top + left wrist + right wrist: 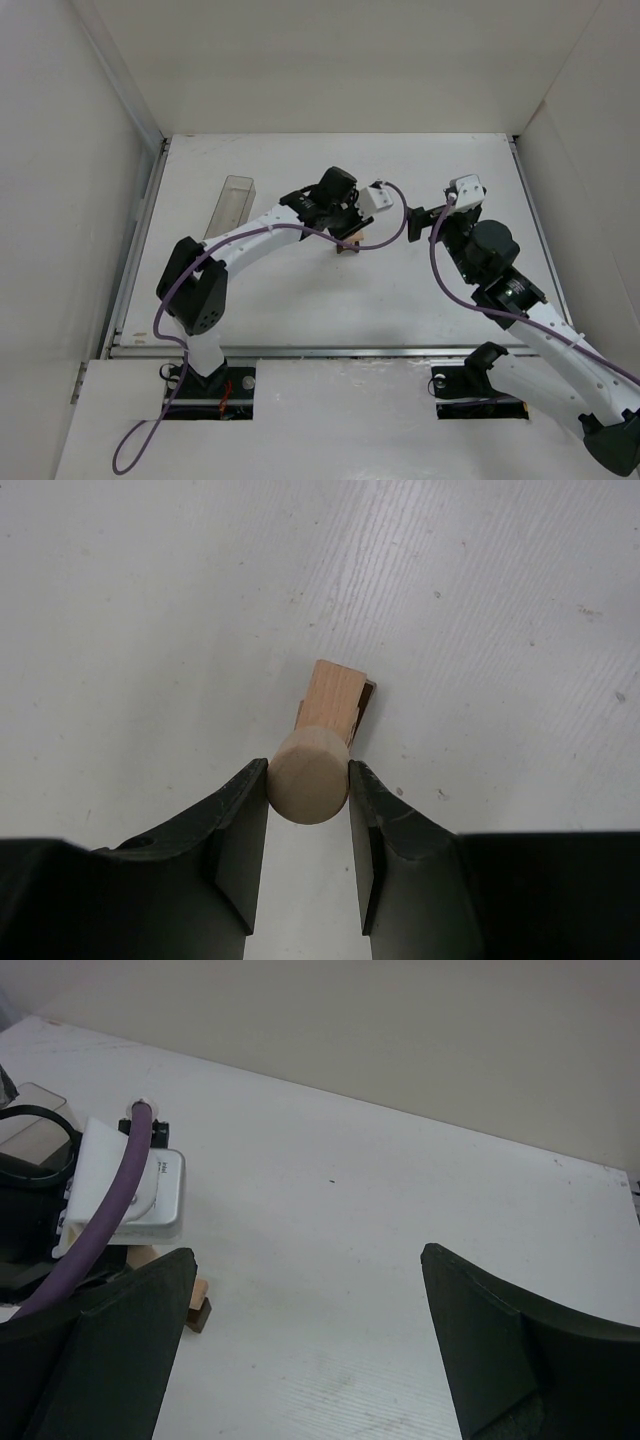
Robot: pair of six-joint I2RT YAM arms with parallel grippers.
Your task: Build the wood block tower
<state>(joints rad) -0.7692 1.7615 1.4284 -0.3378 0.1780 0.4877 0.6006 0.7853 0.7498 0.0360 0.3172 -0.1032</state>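
The round pale piece (308, 777) already hangs in line over the stack. Next, my left gripper goes down to the tan bar on top (328, 708) and releases the piece.
The wood block tower (350, 243) is a small stack at the table's middle: a dark brown block at the bottom with pale tan pieces on it. In the left wrist view the tan bar (330, 696) lies over the dark block (367, 702). My left gripper (308, 780) is shut on a round pale wooden piece (308, 777) and holds it right over the near end of the stack. In the top view the left gripper (348, 228) covers most of the tower. My right gripper (305, 1305) is open and empty, to the right of the tower (199, 1305).
A clear plastic rectangular box (231, 206) lies at the back left of the table. White walls enclose the table on three sides. The left arm's purple cable (385, 240) loops past the tower towards the right gripper (428, 222).
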